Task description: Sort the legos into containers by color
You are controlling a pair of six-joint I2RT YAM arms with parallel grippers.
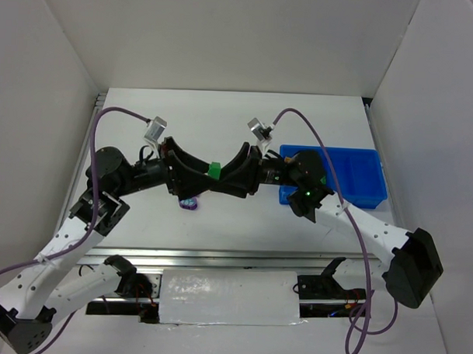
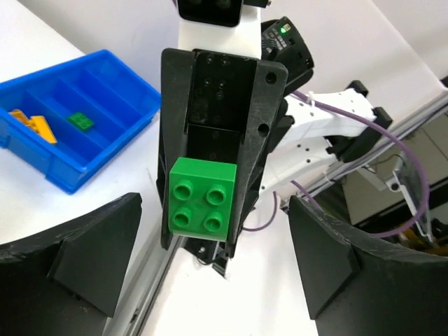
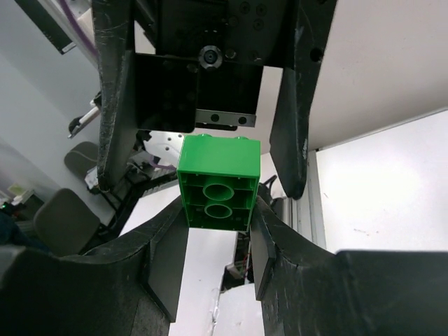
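Observation:
The small green lego's compartment is below my right gripper, to its right in the top view, so that gripper should next swing over it, tipping down, and release.
A green lego (image 1: 214,170) hangs in mid-air between both grippers, above the table's middle. My right gripper (image 3: 220,218) is shut on it, its pads pressed against the brick's two sides. My left gripper (image 2: 213,210) faces it head-on. It is open, with its fingers (image 2: 98,252) spread wide on either side of the brick and not touching it. The studded face of the green lego (image 2: 201,201) shows in the left wrist view. A purple lego (image 1: 189,203) lies on the table below the grippers. The blue tray (image 1: 361,160) stands at the right.
In the left wrist view the blue tray (image 2: 126,84) holds yellow and orange legos (image 2: 29,122) in one compartment and a small green lego (image 2: 81,120) in another. White walls enclose the table on three sides. Purple cables loop over both arms.

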